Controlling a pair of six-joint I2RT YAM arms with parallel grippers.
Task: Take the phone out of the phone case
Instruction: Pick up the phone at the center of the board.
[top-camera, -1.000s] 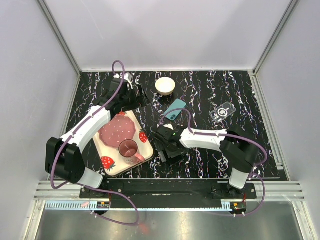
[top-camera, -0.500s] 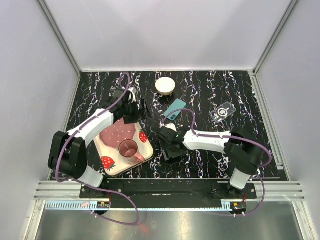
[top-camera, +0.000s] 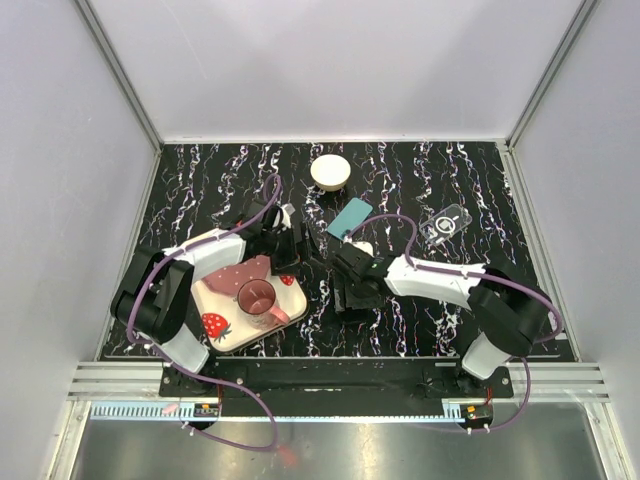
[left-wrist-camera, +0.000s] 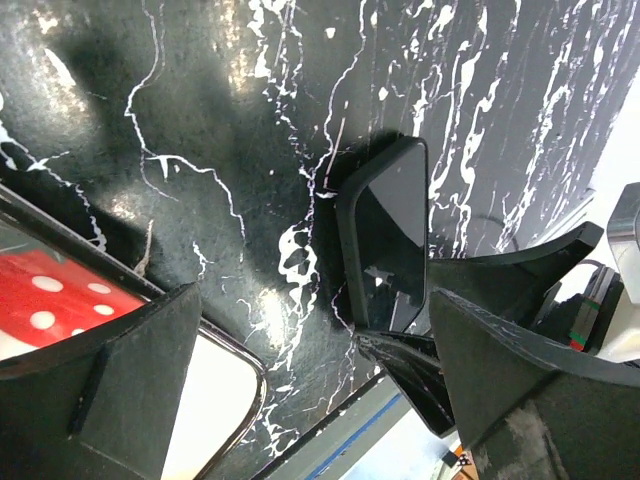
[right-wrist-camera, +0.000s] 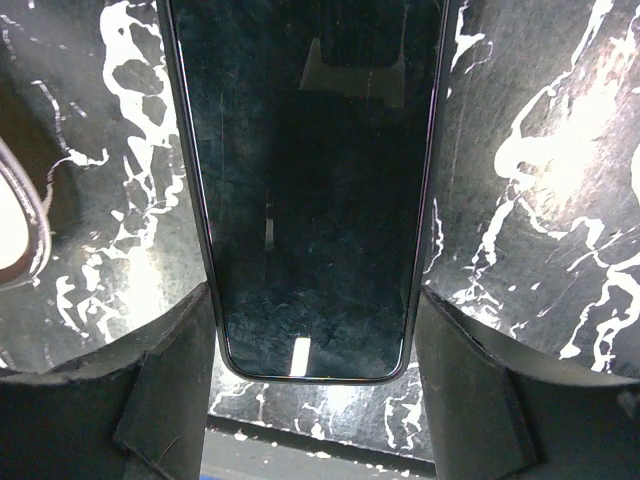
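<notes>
The phone's bare tray-side long edge (left-wrist-camera: 349, 255) lies to the right of my left gripper in the top view. The open fingers go that way around it next.
The black phone (right-wrist-camera: 310, 200) is held screen up above the dark marbled table, with a thin dark rim round the glass. I cannot tell whether that rim is the phone case. My right gripper (right-wrist-camera: 312, 400) straddles its near end and both fingers press against its long edges. In the top view this gripper (top-camera: 352, 290) is at the table's middle. My left gripper (left-wrist-camera: 320, 400) hovers open just left of the phone (left-wrist-camera: 388, 235) with nothing between its fingers. In the top view the left gripper (top-camera: 290, 245) is beside the tray.
A strawberry-print tray (top-camera: 232, 340) at front left carries a pink cup (top-camera: 257, 297) and a pink plate. A teal case (top-camera: 350, 217) lies just behind the right gripper. A clear case (top-camera: 445, 225) lies at the right and a cream bowl (top-camera: 329, 172) at the back.
My left arm has swung from the table's back left toward the phone, jaws still wide. My right gripper has shifted slightly right with its fingers still on the phone.
</notes>
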